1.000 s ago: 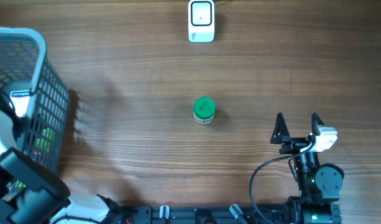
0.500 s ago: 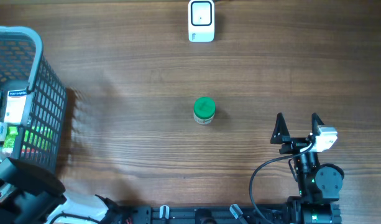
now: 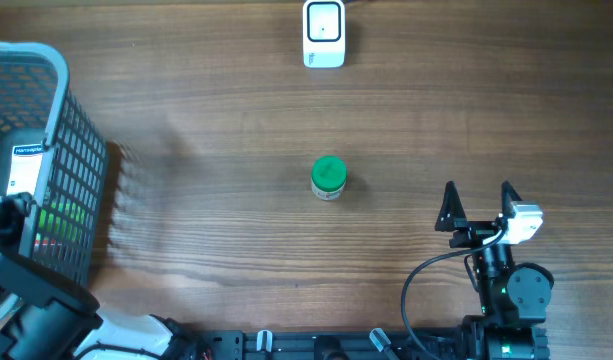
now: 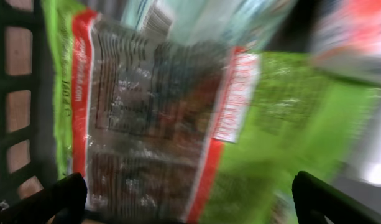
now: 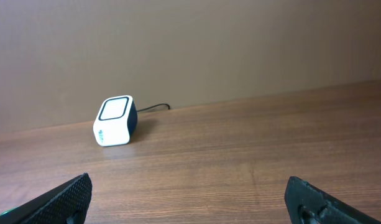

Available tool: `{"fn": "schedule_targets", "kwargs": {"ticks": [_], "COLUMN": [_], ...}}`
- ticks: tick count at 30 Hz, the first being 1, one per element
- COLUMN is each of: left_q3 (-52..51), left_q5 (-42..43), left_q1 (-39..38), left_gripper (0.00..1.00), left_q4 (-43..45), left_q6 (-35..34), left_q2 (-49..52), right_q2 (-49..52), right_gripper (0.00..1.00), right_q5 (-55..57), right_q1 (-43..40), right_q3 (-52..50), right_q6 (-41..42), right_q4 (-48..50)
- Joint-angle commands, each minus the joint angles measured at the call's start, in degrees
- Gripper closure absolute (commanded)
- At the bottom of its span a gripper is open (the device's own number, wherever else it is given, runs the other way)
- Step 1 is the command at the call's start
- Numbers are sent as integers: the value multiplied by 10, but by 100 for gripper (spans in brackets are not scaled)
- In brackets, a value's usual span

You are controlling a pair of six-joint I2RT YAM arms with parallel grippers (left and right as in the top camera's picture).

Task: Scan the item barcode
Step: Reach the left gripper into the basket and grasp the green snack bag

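Observation:
The red stripe (image 4: 206, 182) beside the snack bag's clear window lies between my left gripper's open fingers. I will next move down onto that stripe and close there.
A white barcode scanner (image 3: 324, 33) stands at the table's far edge; in the right wrist view the scanner (image 5: 114, 121) faces upward, far ahead. A small jar with a green lid (image 3: 328, 178) stands upright mid-table. My left arm (image 3: 26, 295) reaches into the dark mesh basket (image 3: 74, 170) at the left. There my left gripper (image 4: 190, 208) is open just above a green and red clear-windowed snack bag (image 4: 159, 118), touching nothing. My right gripper (image 3: 478, 205) is open and empty near the front right, well away from the jar.
The basket holds several packages, among them a white-labelled one (image 3: 26, 165) and a pale packet (image 4: 240, 18). The basket's mesh wall (image 4: 16, 93) is close on the left of my left gripper. A cable (image 5: 154, 107) runs from the scanner.
My left arm has shifted inside the basket, and the basket has moved slightly left. The jar, the scanner and the right arm have not moved.

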Motion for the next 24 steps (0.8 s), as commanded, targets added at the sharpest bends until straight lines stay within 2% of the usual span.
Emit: {"fn": "schedule_targets", "kwargs": {"ticks": [1, 7, 19, 20, 21, 22, 24], "left_q3": [-53, -99, -128, -128, -128, -129, -136], "left_q5": [-6, -8, -7, -6, -6, -9, -12], "left_q1": [0, 0, 0, 0, 0, 0, 0], "left_gripper": [0, 0, 0, 3, 15, 33, 59], "left_q4": [46, 123, 168, 172, 172, 171, 175], "left_q6": [-7, 1, 1, 1, 1, 2, 31], "left_q2": [3, 3, 9, 9, 9, 10, 15], "right_q2": [-3, -3, -3, -3, -3, -3, -3], "right_gripper": [0, 0, 0, 0, 0, 0, 0], "right_q5": [8, 8, 8, 8, 8, 8, 8], "right_q1": [3, 3, 3, 3, 3, 3, 3], "right_q3": [-1, -1, -1, -1, -1, -1, -1], "right_q6": [7, 7, 7, 7, 7, 7, 7], "right_q4": [1, 1, 1, 1, 1, 1, 1]}}
